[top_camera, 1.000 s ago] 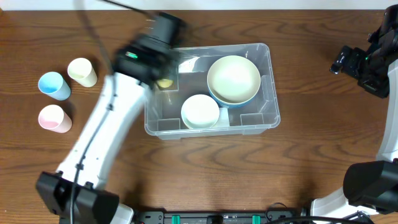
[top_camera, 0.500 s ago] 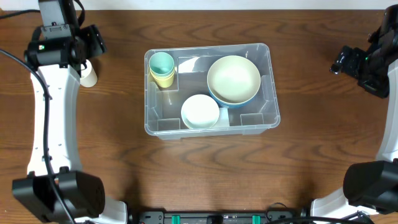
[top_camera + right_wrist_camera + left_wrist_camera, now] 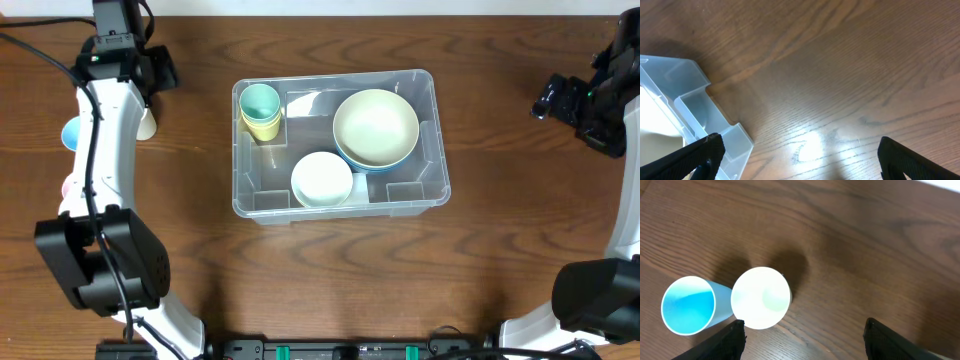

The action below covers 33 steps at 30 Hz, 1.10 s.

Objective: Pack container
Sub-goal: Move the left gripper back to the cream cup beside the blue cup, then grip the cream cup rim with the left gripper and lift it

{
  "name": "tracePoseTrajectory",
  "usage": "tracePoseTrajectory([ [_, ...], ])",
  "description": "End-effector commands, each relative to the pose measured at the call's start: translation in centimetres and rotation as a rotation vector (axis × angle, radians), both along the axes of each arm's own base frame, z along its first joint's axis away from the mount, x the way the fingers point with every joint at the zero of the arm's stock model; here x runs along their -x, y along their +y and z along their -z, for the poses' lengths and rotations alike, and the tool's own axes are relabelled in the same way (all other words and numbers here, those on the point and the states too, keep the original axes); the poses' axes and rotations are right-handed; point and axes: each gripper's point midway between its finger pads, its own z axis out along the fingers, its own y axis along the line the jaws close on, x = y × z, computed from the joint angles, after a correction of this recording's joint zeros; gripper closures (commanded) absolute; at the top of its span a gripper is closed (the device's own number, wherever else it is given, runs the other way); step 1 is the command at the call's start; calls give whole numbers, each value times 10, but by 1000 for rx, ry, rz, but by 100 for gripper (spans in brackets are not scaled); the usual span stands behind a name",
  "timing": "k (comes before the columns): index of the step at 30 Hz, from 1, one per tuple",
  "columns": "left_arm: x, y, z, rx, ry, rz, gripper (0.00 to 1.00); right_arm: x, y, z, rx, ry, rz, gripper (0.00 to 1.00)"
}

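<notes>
The blue cup crowds the cream cup [image 3: 147,123] from one side. So next, my left gripper moves down astride the cream cup's side nearest the container and closes there.
The clear plastic container [image 3: 441,150] stands mid-table. It holds a teal cup nested in a yellow cup [image 3: 260,106], a cream bowl stacked on a blue bowl [image 3: 375,127] and a small pale bowl [image 3: 322,179]. My left gripper [image 3: 152,82] is open and empty at the far left, above a cream cup [image 3: 147,123]. In the left wrist view the cream cup [image 3: 760,298] and a blue cup [image 3: 688,305] stand just beyond the open fingers [image 3: 805,340]. My right gripper [image 3: 575,105] hovers open and empty right of the container; its wrist view shows the fingers [image 3: 800,160] and a container corner [image 3: 700,107].
A blue cup [image 3: 69,133] and a pink cup [image 3: 66,186] stand at the left, partly hidden by my left arm. Bare wooden table lies around the container and under the right gripper.
My left arm has swung from the container's left corner out to the far left over the loose cups. The teal and yellow cups now stand in the container. The right arm has not moved.
</notes>
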Motion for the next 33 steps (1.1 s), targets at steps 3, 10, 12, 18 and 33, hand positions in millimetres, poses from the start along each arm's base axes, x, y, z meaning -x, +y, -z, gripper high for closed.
tracePoseTrajectory([
  [3,-3,15,28,-79,85,1,24,-1,-1,-6,1,-17,12,1],
  [10,-3,21,65,-80,165,-12,28,-1,-1,-6,1,-17,11,1],
  [12,-2,23,72,-78,180,-15,28,-1,-1,-6,1,-17,12,1],
  [18,0,28,84,-72,208,-25,36,-1,-1,-6,1,-17,11,1],
  [33,9,28,122,-45,300,-21,53,-1,-1,-6,1,-17,12,1],
])
